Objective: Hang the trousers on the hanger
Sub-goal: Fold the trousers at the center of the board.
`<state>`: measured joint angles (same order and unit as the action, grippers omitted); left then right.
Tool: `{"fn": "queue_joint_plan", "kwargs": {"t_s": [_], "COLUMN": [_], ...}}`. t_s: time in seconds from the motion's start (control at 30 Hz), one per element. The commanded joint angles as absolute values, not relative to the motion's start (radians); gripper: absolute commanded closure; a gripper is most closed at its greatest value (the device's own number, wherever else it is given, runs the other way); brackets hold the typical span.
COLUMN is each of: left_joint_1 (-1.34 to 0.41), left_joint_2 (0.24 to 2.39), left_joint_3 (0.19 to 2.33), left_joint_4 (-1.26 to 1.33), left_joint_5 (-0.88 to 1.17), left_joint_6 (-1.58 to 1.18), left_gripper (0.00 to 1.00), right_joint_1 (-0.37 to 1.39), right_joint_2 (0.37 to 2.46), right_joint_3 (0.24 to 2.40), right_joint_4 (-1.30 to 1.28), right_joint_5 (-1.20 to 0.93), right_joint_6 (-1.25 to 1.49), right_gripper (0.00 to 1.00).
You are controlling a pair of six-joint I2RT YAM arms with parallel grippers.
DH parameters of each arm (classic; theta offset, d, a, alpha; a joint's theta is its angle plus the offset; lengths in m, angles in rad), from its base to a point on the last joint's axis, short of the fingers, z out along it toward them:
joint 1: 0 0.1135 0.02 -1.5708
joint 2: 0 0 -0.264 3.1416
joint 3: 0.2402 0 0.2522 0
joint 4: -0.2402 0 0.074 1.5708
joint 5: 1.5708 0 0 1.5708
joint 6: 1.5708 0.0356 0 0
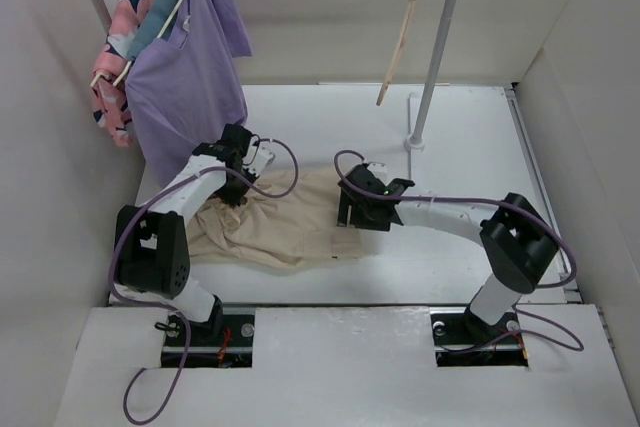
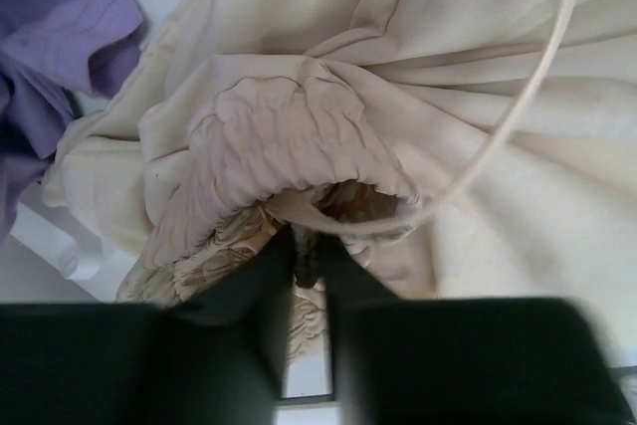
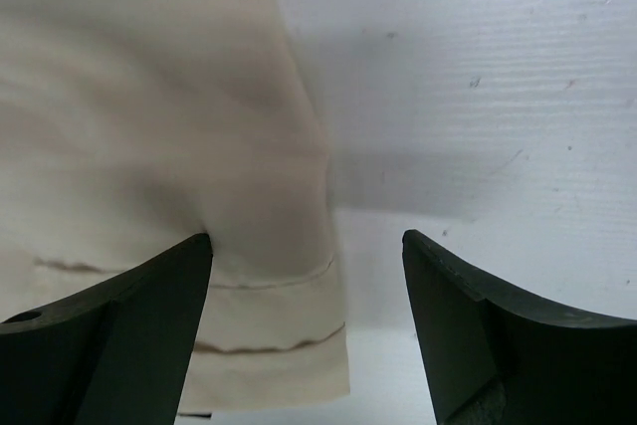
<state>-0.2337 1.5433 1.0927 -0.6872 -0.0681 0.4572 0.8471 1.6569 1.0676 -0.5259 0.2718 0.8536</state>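
Next, my right gripper moves down and slightly outward to get past the stitched hem, then closes on the cloth's edge beyond it.
The beige trousers [image 1: 285,225] lie crumpled on the white table between my two arms. My left gripper [image 1: 237,195] is at their left end, shut on the gathered elastic waistband [image 2: 289,126], with a bit of cloth pinched between the fingertips of the left gripper [image 2: 307,246]. My right gripper [image 1: 350,215] is open, low over the trousers' right end. In the right wrist view the right gripper [image 3: 307,246] straddles the edge of a hemmed trouser leg [image 3: 149,146], the left finger over cloth, the right over bare table. The pale hanger [image 1: 403,32] hangs on the rail, far right.
A purple shirt [image 1: 190,77] and a pink patterned garment [image 1: 120,37] hang on wooden hangers at the rail's left end, the shirt reaching down near my left gripper. The rack's right pole [image 1: 437,57] stands behind my right gripper. A thin pale cord [image 2: 528,97] arcs over the cloth.
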Motion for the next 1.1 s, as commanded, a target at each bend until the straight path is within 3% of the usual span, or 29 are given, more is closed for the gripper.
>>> {"fn": "queue_joint_plan", "kwargs": {"t_s": [0.0, 0.03, 0.27, 0.37, 0.5, 0.53, 0.63, 0.67, 1.07], "left_joint_1": [-0.224, -0.215, -0.176, -0.176, -0.176, -0.176, -0.176, -0.176, -0.279], "left_joint_2": [1.545, 1.545, 1.525, 1.514, 1.493, 1.480, 1.457, 1.445, 1.394], "left_joint_3": [1.086, 1.086, 1.052, 1.062, 1.062, 1.062, 1.052, 1.043, 1.095], "left_joint_4": [-0.689, -0.689, -0.680, -0.698, -0.707, -0.716, -0.716, -0.716, -0.738], "left_joint_5": [-0.058, -0.070, -0.121, -0.121, -0.121, -0.121, -0.121, -0.121, -0.015], "left_joint_6": [0.489, 0.505, 0.538, 0.538, 0.538, 0.538, 0.548, 0.548, 0.537], "left_gripper": [0.94, 1.00, 1.00, 1.00, 1.00, 1.00, 1.00, 1.00, 1.00], "right_joint_1": [0.793, 0.776, 0.770, 0.770, 0.770, 0.770, 0.770, 0.770, 0.693], "right_joint_2": [1.680, 1.698, 1.884, 1.884, 1.873, 1.873, 1.846, 1.827, 1.474], "right_joint_3": [1.092, 1.092, 1.177, 1.118, 1.051, 1.031, 0.996, 0.976, 0.746], "right_joint_4": [-0.440, -0.428, -0.465, -0.396, -0.305, -0.287, -0.252, -0.238, -0.288], "right_joint_5": [0.247, 0.223, 0.183, 0.131, 0.075, 0.075, 0.051, 0.051, 0.132], "right_joint_6": [0.870, 0.870, 0.844, 0.877, 0.900, 0.900, 0.920, 0.936, 1.022], "right_gripper": [0.18, 0.18, 0.18, 0.26, 0.56, 0.71, 0.88, 0.99, 1.00]}}
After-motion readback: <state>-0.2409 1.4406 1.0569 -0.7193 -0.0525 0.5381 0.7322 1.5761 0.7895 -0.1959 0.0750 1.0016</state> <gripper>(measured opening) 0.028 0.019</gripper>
